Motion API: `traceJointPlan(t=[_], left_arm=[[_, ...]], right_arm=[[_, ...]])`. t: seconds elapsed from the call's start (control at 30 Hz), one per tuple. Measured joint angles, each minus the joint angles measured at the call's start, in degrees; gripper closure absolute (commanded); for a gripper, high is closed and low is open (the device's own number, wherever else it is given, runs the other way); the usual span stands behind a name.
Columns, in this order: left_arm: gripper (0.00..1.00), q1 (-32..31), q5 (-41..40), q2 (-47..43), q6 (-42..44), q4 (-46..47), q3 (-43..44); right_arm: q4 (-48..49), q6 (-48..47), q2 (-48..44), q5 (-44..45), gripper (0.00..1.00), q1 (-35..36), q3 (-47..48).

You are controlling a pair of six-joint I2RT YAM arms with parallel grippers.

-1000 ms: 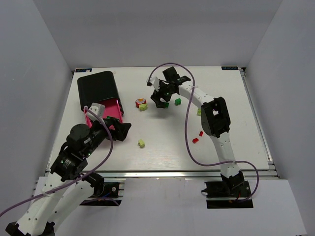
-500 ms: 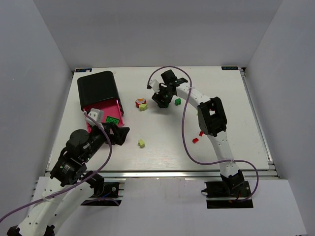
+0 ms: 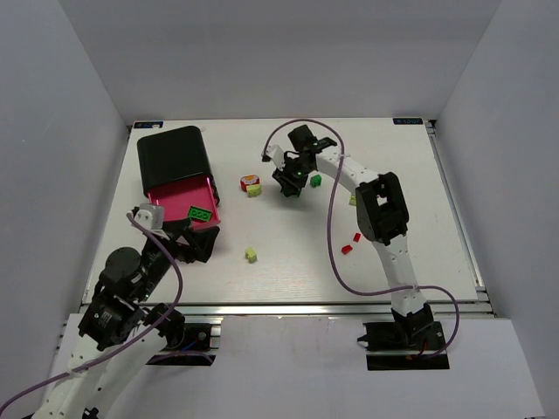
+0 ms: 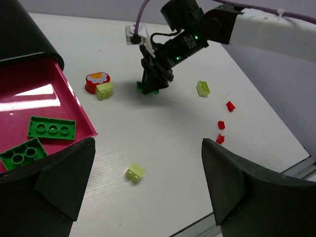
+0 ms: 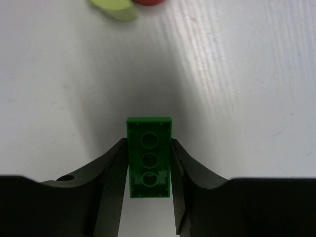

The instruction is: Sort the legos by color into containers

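Next, my right gripper lifts the dark green lego and carries it left in the top view to the pink drawer [image 3: 179,197], since the other green legos lie there.
My right gripper [image 5: 149,163] has its jaws pressed against both long sides of a dark green lego [image 5: 149,129], which is held underside up just above the table. From above, that gripper [image 3: 289,187] points down at mid-table, left of a small green lego [image 3: 315,181]. The top pink drawer [image 3: 179,197] stands pulled out of the black housing [image 3: 173,154], with two green legos [image 4: 51,128] inside. My left gripper [image 4: 148,168] hangs wide open and empty above a lime lego [image 4: 135,172]. Red legos [image 3: 347,249] lie right of centre.
A red round piece [image 3: 250,182] with a lime lego [image 3: 254,190] against it sits left of the right gripper. Another lime lego [image 4: 203,88] lies by the right arm. The purple cable [image 3: 332,236] loops over the table's right half.
My right gripper's jaws have closed in onto the green lego. The left arm has drawn back toward the near left, away from the drawer.
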Motion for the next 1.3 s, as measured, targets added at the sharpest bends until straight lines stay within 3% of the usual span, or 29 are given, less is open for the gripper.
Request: traceJointPlan(t=[0.17, 0.37, 0.53, 0.73, 0.83, 0.9, 0.97, 1.2, 1.3], left_arm=[[0.02, 0.31, -1.97, -4.59, -0.52, 0.15, -0.22], [0.02, 0.42, -3.45, -9.38, -0.72, 0.5, -1.05], [0.02, 0.42, -4.68, -11.61, -0.94, 0.52, -1.09], [0.02, 0.42, -5.81, -13.05, -1.05, 0.48, -1.33], [0.02, 0.42, -6.19, -13.4, -1.11, 0.48, -1.53], [0.02, 0.42, -6.34, -13.46, -1.11, 0.48, -1.6], [0.02, 0.42, -6.38, -13.46, -1.11, 0.48, -1.62], [0.02, 0.42, -6.38, -13.46, -1.11, 0.48, -1.62], [0.02, 0.42, -6.38, -13.46, -1.11, 0.48, -1.62]], right_arm=[[-1.99, 0.33, -9.31, -5.29, 0.92, 2.73, -2.64], [0.87, 3.45, -17.92, -10.78, 0.9, 12.7, 2.4], [4.79, 6.1, -13.86, -10.84, 0.88, 20.65, 10.82], [11.28, 9.09, -8.44, -6.14, 0.85, 25.64, 12.28], [14.25, 10.19, -5.7, -3.39, 0.72, 26.95, 12.79], [15.45, 10.88, -4.44, -1.97, 0.45, 27.39, 12.83], [16.13, 11.67, -3.58, -0.68, 0.34, 27.56, 12.83], [17.94, 12.79, -3.17, 1.95, 0.32, 27.19, 13.14], [18.23, 13.49, -3.54, 3.21, 0.39, 26.62, 13.11]])
